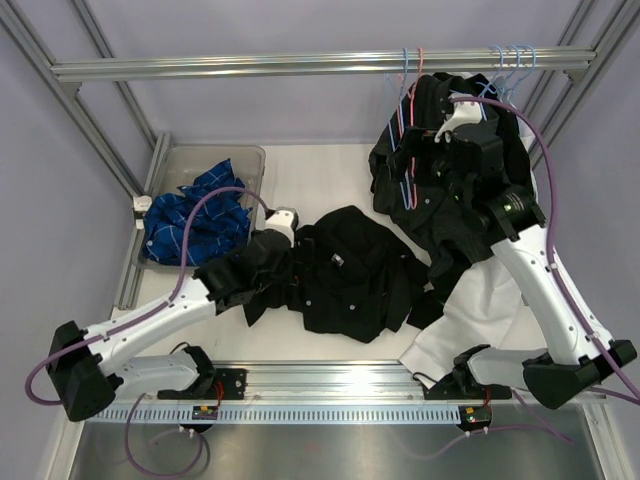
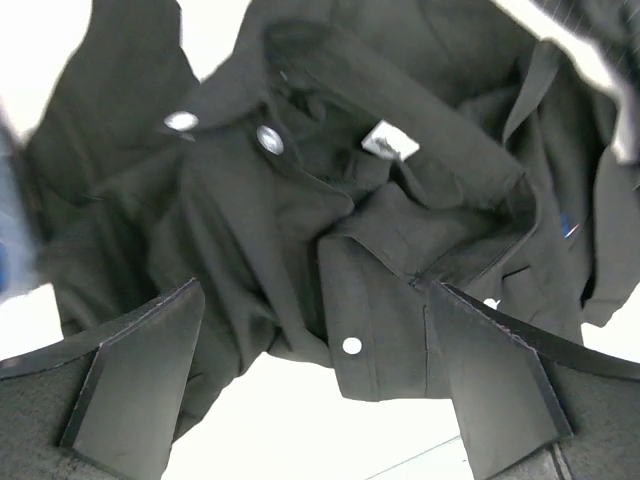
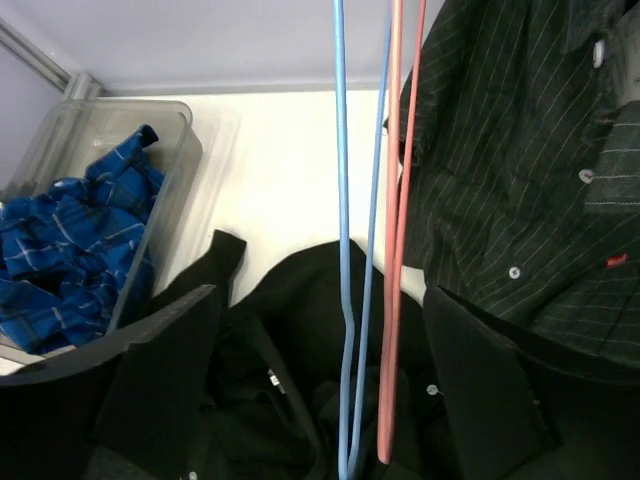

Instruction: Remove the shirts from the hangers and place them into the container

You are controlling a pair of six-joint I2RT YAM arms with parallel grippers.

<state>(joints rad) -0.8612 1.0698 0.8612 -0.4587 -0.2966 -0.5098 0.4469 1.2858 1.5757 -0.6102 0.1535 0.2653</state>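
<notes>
The left gripper should lower across to pinch the folds of the black shirt by the white label, as they are bunched below the label in the top view.
A black shirt (image 1: 350, 270) lies crumpled mid-table, collar and white label up (image 2: 390, 140). My left gripper (image 1: 297, 258) hovers at its left edge, open, its fingers (image 2: 140, 380) either side of a buttoned placket without gripping it. A blue plaid shirt (image 1: 200, 215) fills the container (image 1: 215, 150). Dark shirts (image 1: 440, 170) hang from the rail. My right gripper (image 1: 420, 155) is open beside them. A bare light blue hanger (image 3: 345, 250) and a pink-red hanger (image 3: 395, 250) dangle between its fingers (image 3: 490, 390), untouched. A pinstriped shirt (image 3: 530, 180) hangs to their right.
More light blue hangers (image 1: 510, 60) hook over the metal rail (image 1: 250, 68) at the back. A large white cloth (image 1: 470, 320) lies under the right arm. Frame posts stand at the left and right sides.
</notes>
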